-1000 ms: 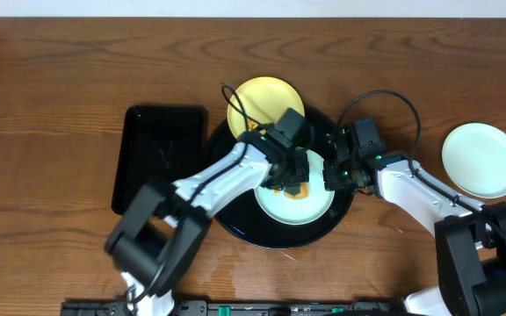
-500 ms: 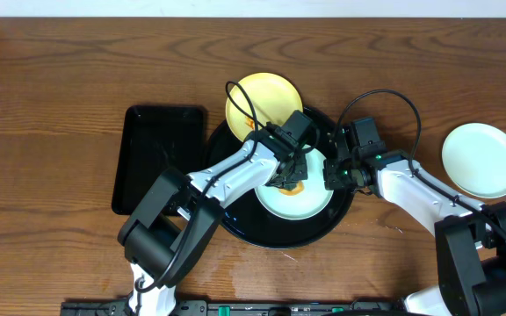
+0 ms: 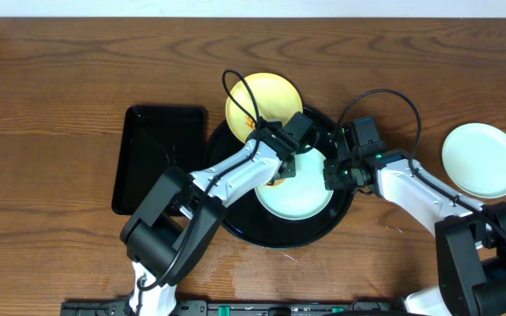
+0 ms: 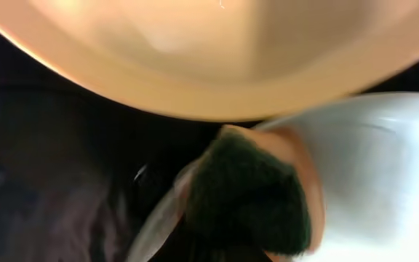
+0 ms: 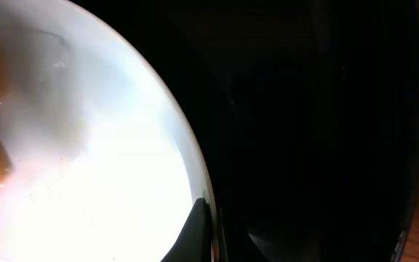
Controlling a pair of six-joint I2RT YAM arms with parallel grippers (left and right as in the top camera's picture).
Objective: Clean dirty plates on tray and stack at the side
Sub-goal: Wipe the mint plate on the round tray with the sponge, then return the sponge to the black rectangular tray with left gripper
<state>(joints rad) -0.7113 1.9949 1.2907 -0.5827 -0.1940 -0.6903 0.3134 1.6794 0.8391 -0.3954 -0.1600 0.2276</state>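
The rectangular black tray lies to my left gripper's left in the overhead view, so I will lift that gripper, carry the sponge over the tray and release the sponge.
A pale mint-white plate lies on the round black tray. My left gripper is shut on a dark green and orange sponge and presses it on the plate's left edge. My right gripper is shut on the plate's right rim; one dark finger lies over the rim. A pale yellow plate leans on the tray's far rim and also shows in the left wrist view. A second mint-white plate sits on the table at the right.
A rectangular black tray lies left of the round tray. The two arms meet over the round tray. The black tray floor fills the right wrist view beside the plate. Brown wooden table lies all round.
My left gripper has slid the sponge leftward from the plate's middle to its left edge. The sponge's orange side seen on the plate's middle now shows smaller, at the plate's left edge. The right gripper has not moved.
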